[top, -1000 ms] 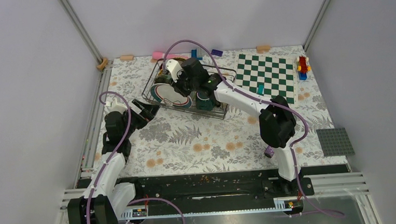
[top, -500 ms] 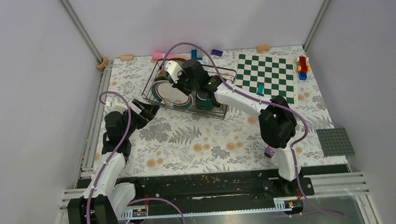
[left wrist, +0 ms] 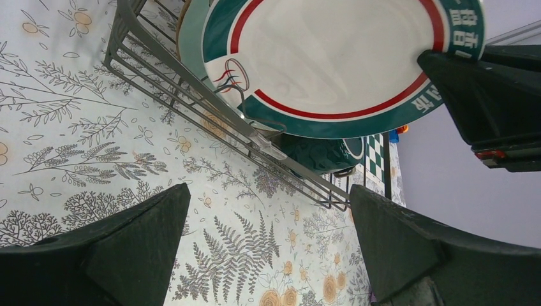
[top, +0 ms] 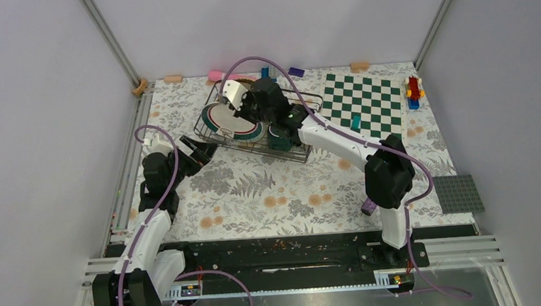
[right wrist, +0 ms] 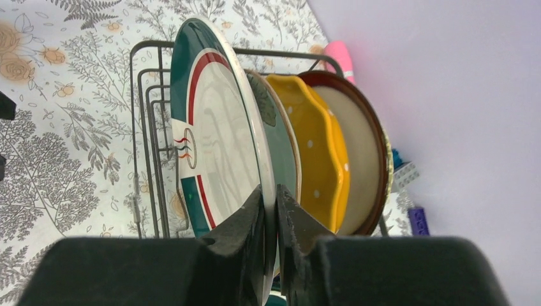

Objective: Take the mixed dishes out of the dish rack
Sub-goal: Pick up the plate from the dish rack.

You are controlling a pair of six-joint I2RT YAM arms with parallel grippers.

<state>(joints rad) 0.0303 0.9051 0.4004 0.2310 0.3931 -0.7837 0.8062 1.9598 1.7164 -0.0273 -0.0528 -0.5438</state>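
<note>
The empty tabletop lies below the right gripper and to its right in the top view. The right gripper will next draw back and down to release the plate there.
The dish rack (top: 301, 153) stands at the back centre of the table. My right gripper (top: 246, 109) is shut on the rim of a white plate with green and red bands (top: 224, 121), which is tilted over the rack's left end. In the right wrist view my right gripper (right wrist: 275, 210) pinches this plate (right wrist: 217, 146); behind it stand a pale green plate (right wrist: 282, 153), a yellow plate (right wrist: 319, 146) and a cream plate with a dark red rim (right wrist: 360, 153). A dark green mug (top: 279, 136) sits in the rack. My left gripper (top: 207, 148) is open and empty, just in front of the rack (left wrist: 191, 89).
A green-and-white chessboard (top: 364, 105) with a teal piece (top: 356, 122) lies right of the rack. A purple cylinder (top: 367, 207) lies by the right arm. A grey baseplate (top: 458, 193) and toy bricks (top: 413, 91) are at the right. A pink item (top: 217, 75) lies behind the rack.
My right gripper has tipped the banded plate up and leftward, so its face shows more from above. The right arm's elbow swung right. The left arm has not moved.
</note>
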